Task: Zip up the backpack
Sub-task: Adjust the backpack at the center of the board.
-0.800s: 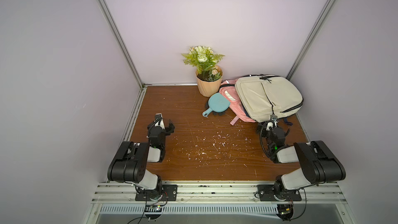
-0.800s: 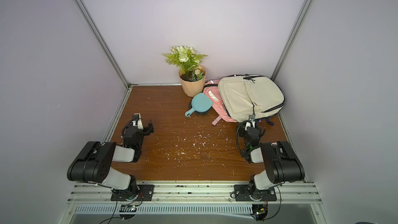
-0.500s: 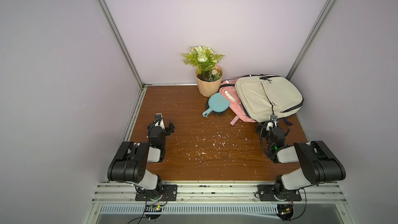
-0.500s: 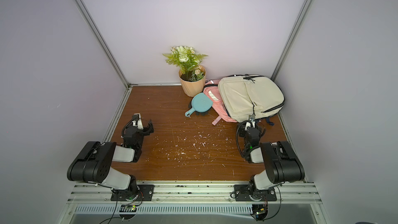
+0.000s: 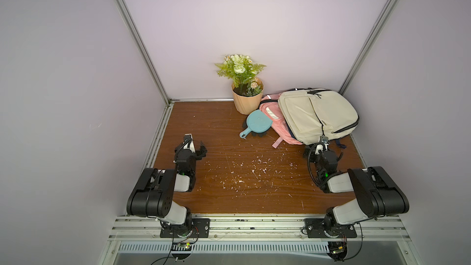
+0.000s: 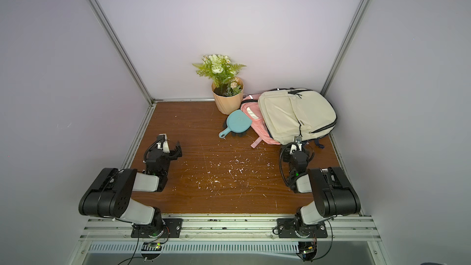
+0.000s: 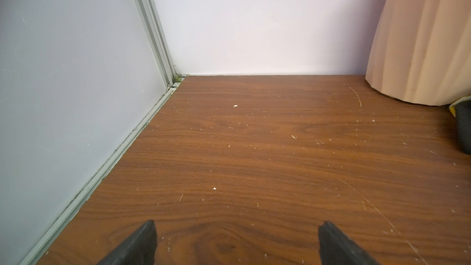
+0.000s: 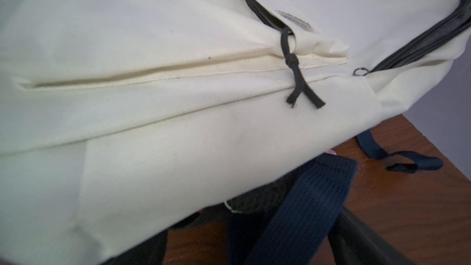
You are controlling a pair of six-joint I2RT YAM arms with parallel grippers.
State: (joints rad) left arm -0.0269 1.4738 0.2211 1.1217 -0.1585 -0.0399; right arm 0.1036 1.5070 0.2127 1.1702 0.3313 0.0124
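The black cord's knotted tails hang loose beyond my open fingers. The right gripper rises, turns sideways and comes outward to close on them next.
A cream backpack [image 5: 316,115] [image 6: 295,113] lies flat at the back right of the wooden table, over a pink bag [image 5: 274,121]. In the right wrist view the backpack [image 8: 178,98] fills the frame. A knotted black zipper cord [image 8: 295,72] hangs on its front, and a dark zipper line [image 8: 420,44] runs from a metal ring [image 8: 359,71]. My right gripper [image 5: 322,147] [image 8: 244,251] is open at the backpack's near edge, with a navy strap [image 8: 305,212] lying between its fingers. My left gripper [image 5: 192,146] [image 7: 235,246] is open over bare wood at the left.
A potted plant [image 5: 247,98] stands at the back wall; its pot [image 7: 420,47] shows in the left wrist view. A teal dustpan [image 5: 256,123] rests on a black glove beside the pink bag. White crumbs [image 5: 254,166] dot the middle. Walls close three sides.
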